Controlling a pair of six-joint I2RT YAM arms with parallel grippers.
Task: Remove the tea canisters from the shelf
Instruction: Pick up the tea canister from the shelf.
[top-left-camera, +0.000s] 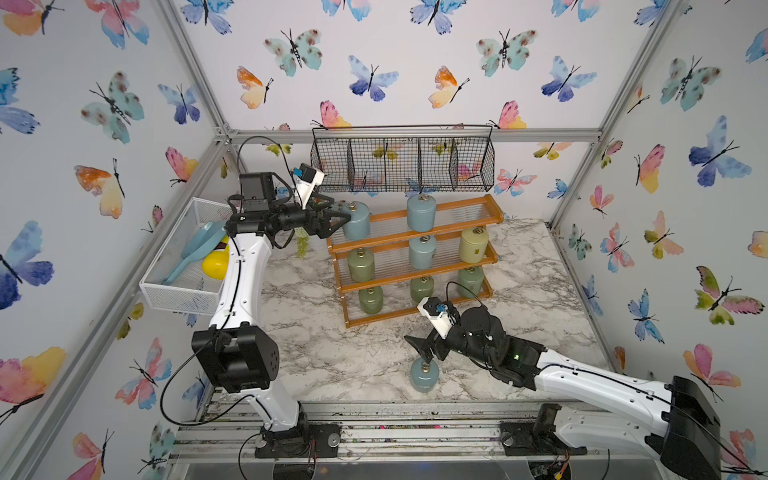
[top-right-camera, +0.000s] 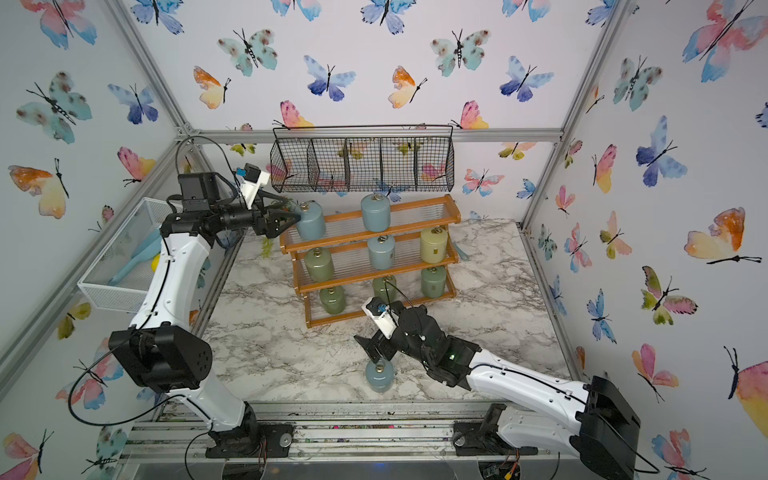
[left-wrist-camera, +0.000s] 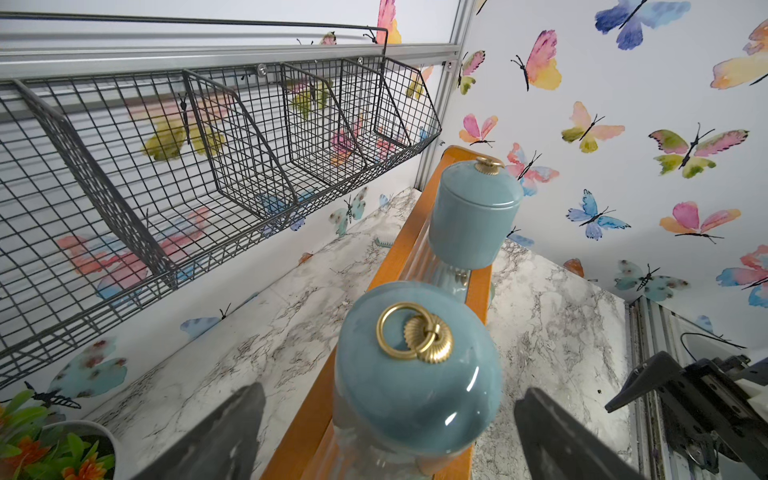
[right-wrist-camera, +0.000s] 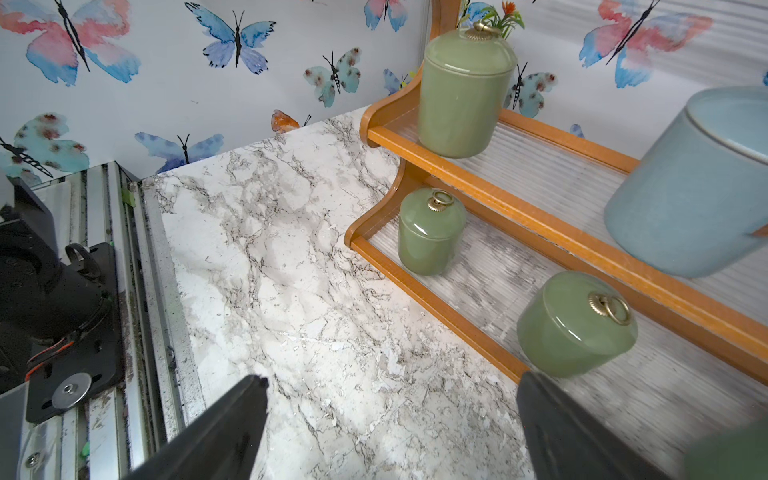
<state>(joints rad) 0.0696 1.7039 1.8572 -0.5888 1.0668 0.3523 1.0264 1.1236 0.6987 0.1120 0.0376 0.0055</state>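
The pale blue canister's body (top-left-camera: 359, 223) (left-wrist-camera: 419, 400) is still mostly beyond the left gripper's fingers, so the gripper needs to slide along the top level of the shelf and slightly down next until it straddles it.
The stepped wooden shelf (top-left-camera: 457, 205) (top-right-camera: 415, 203) stands at the back of the marble table and holds several tea canisters. My left gripper (top-left-camera: 343, 218) (left-wrist-camera: 392, 390) is open around the pale blue canister (top-left-camera: 356, 220) (left-wrist-camera: 415, 374) at the top tier's left end, with a gap on each side. Another blue canister (top-left-camera: 421, 212) (left-wrist-camera: 473, 216) stands mid top tier. A pale yellow one (top-left-camera: 473, 245) sits on the middle tier and green ones (right-wrist-camera: 575, 324) on the bottom tier. One blue canister (top-left-camera: 424, 375) (top-right-camera: 379, 376) stands on the table. My right gripper (top-left-camera: 419, 347) (right-wrist-camera: 393, 378) is open and empty just behind it.
A black wire basket (top-left-camera: 403, 162) hangs on the back wall just above the shelf. A white mesh basket (top-left-camera: 187, 257) on the left wall holds a blue scoop and a yellow item. A potted plant (left-wrist-camera: 54, 449) sits behind the left gripper.
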